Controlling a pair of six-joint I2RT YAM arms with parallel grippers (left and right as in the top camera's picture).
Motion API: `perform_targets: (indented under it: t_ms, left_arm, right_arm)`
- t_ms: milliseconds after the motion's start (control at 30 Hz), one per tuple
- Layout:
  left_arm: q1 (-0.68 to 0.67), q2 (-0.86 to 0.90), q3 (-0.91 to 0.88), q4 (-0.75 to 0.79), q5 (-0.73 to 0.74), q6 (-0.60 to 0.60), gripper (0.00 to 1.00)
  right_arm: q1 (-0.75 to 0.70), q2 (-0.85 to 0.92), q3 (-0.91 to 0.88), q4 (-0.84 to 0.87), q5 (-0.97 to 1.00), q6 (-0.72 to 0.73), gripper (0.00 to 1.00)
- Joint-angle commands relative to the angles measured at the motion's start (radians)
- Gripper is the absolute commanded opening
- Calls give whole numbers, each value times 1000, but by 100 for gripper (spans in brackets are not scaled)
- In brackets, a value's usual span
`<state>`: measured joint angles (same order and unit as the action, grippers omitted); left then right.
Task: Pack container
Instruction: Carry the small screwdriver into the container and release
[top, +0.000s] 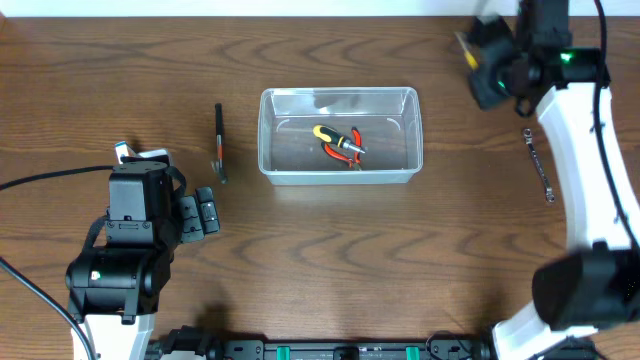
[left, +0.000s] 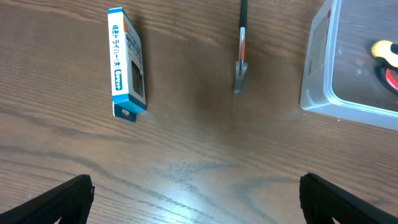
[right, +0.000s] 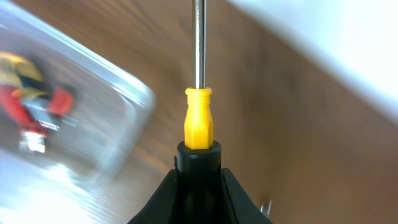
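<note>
The screwdriver (right: 199, 124) goes across in my right gripper next, then down and free onto the container's bare bottom beside the pliers, which lies below, leftward in the overhead view.
The clear plastic container (top: 340, 136) stands at the table's middle back; it also shows in the left wrist view (left: 348, 68) and in the right wrist view (right: 74, 112). Inside lie red-handled pliers (top: 352, 148) and a yellow-and-black tool (top: 330, 135). My right gripper (top: 480, 62) is shut on a yellow-and-black screwdriver (right: 199, 124), held above the table to the right of the container, its shaft pointing away. My left gripper (left: 198, 199) is open and empty, well above bare table at the front left.
A black-handled tool (top: 220, 143) lies left of the container, also in the left wrist view (left: 241, 46). A small blue-and-white box (left: 126, 62) lies beside my left arm. A metal wrench (top: 540, 165) lies at the right, just left of my right arm.
</note>
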<state>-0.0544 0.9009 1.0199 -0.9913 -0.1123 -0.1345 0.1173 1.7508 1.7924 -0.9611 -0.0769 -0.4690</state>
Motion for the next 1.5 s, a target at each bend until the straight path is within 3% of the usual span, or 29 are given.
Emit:
perform_targets:
  t_ms: [0,233,467,733,867,933,967,1000,1033,1233,1333,1467]
  left_arm:
    - [-3,0,18,-3,-11,-2,98]
    - [-3,0,18,-3,-11,-2,98]
    - [-3,0,18,-3,-11,-2,98]
    - [-3,0,18,-3,-11,-2,98]
    - [-3,0,18,-3,-11,-2,98]
    - [-3,0,18,-3,-11,-2,98]
    - [-3,0,18,-3,-11,-2,98]
    - [-3,0,18,-3,-11,-2,98]
    - [-3,0,18,-3,-11,-2,98]
    - [-3,0,18,-3,-11,-2,98]
    - [-3,0,18,-3,-11,-2,98]
    - [-3,0,18,-3,-11,-2,98]
  right_arm:
    - [140,12,-1,-23,-37,-213,1]
    - [294,142,-21,-27,-60,-439,1]
    - [267,361,-21,-25,-63,-444,2]
    - [254,444,-21,-16,-62,-418,13]
    - [254,439,-20,0,-61,-417,27]
    - [254,435,-19,0,-56,-396,51]
    - [254,428,-17,2,-54,-370,68]
    - [254,420,-11,1,-54,-350,79]
    - [254,410,-2,0,-53,-336,84]
    - [234,275,112,-82,-23,-264,90]
    - [186,176,177,-118,55,-160,99]
    - [66,69,202,-181,145,-14,99]
